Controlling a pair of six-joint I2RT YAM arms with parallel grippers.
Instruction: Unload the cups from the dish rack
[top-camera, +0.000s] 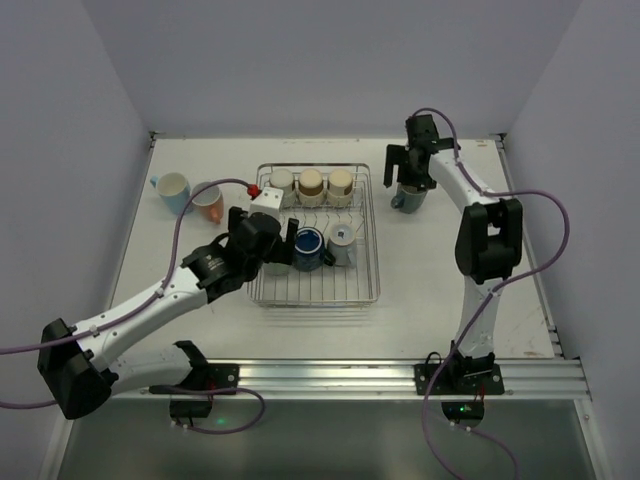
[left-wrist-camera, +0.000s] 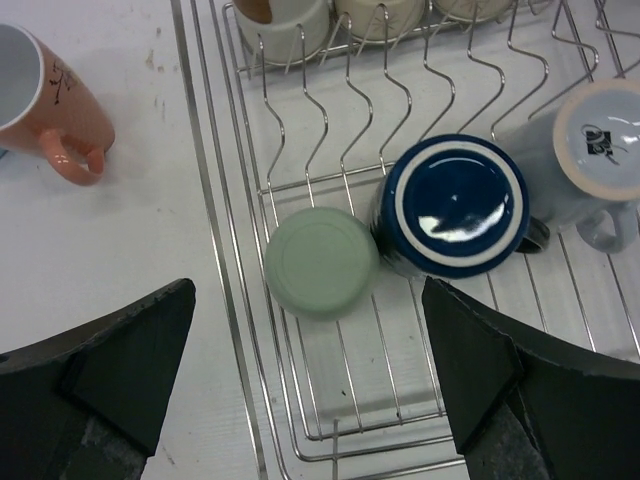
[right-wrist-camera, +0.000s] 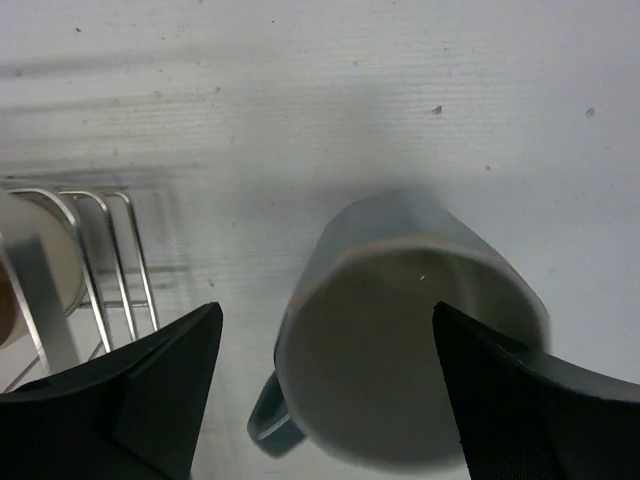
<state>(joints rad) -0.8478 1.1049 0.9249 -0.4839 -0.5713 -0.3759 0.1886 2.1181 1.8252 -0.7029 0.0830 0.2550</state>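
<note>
I need to raise my right gripper and move it across above the rack (top-camera: 372, 262) toward my left gripper to grip the sage green cup (top-camera: 277, 268), because the blue-grey mug is already standing on the table.
The dish rack (top-camera: 372, 262) holds three cream cups (top-camera: 311, 183) in its back row, plus a navy cup (top-camera: 307, 245) and a grey mug (top-camera: 341, 243). In the left wrist view a sage green cup (left-wrist-camera: 322, 262) stands upside down beside the navy cup (left-wrist-camera: 455, 205), with the grey mug (left-wrist-camera: 590, 150) further right. My left gripper (left-wrist-camera: 310, 390) hovers open above the rack's near-left corner, holding nothing. My right gripper (right-wrist-camera: 325, 330) is open right of the rack, its fingers straddling a blue-grey mug (right-wrist-camera: 400, 350) that rests on the table (top-camera: 408, 198).
A light blue cup (top-camera: 172, 190) and a salmon pink mug (top-camera: 208, 202) stand on the table left of the rack. The rack's wire rim (left-wrist-camera: 215, 250) runs under the gap between my left gripper's fingers. White walls enclose the table on three sides.
</note>
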